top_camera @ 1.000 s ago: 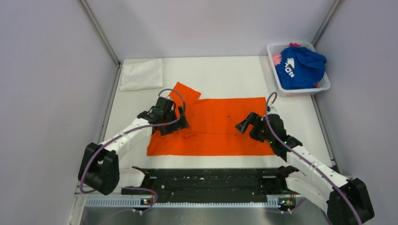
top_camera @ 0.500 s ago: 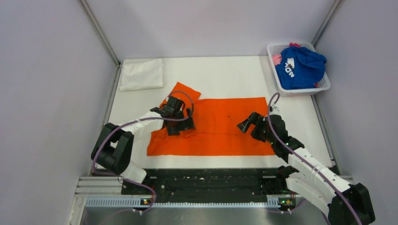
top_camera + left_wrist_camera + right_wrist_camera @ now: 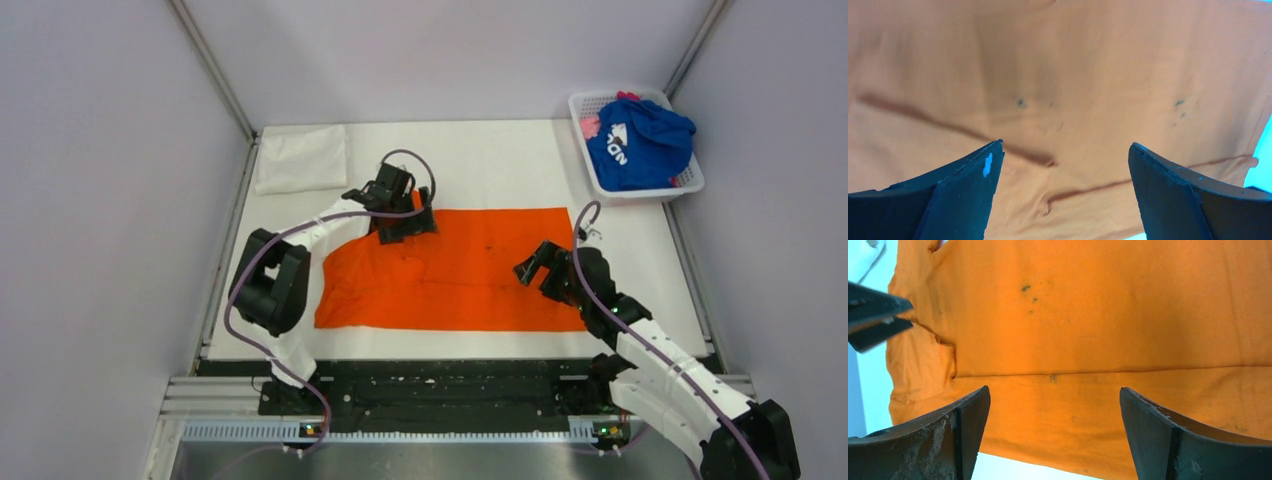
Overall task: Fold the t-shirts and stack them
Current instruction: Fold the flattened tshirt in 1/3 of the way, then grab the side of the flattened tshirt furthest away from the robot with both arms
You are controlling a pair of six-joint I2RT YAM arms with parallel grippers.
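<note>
The far edge of the orange sleeve [image 3: 417, 196] is below my left gripper and outward of it, so my left gripper will move outward and lower onto that edge next.
The orange t-shirt [image 3: 470, 275] lies flat across the middle of the table, folded into a wide band, with its left sleeve sticking out at the top. My left gripper [image 3: 407, 222] is open and empty over the shirt's upper left corner; orange cloth [image 3: 1063, 90] with creases fills its wrist view. My right gripper [image 3: 535, 268] is open and empty over the shirt's right part; its wrist view shows the orange cloth [image 3: 1098, 340] and a horizontal fold line. The blue t-shirt [image 3: 637, 145] with white lettering lies bunched in the basket, with a bit of the pink one [image 3: 590, 126] beside it.
A white plastic basket [image 3: 690, 186] stands at the table's far right corner. A folded white cloth [image 3: 300, 160] lies at the far left. Grey walls close in the table on both sides. A black rail runs along the near edge.
My left gripper has moved up and to the right, from the shirt's left side to its upper left corner. The left sleeve still sticks out at the top, mostly hidden under my left gripper. The right gripper barely moved.
</note>
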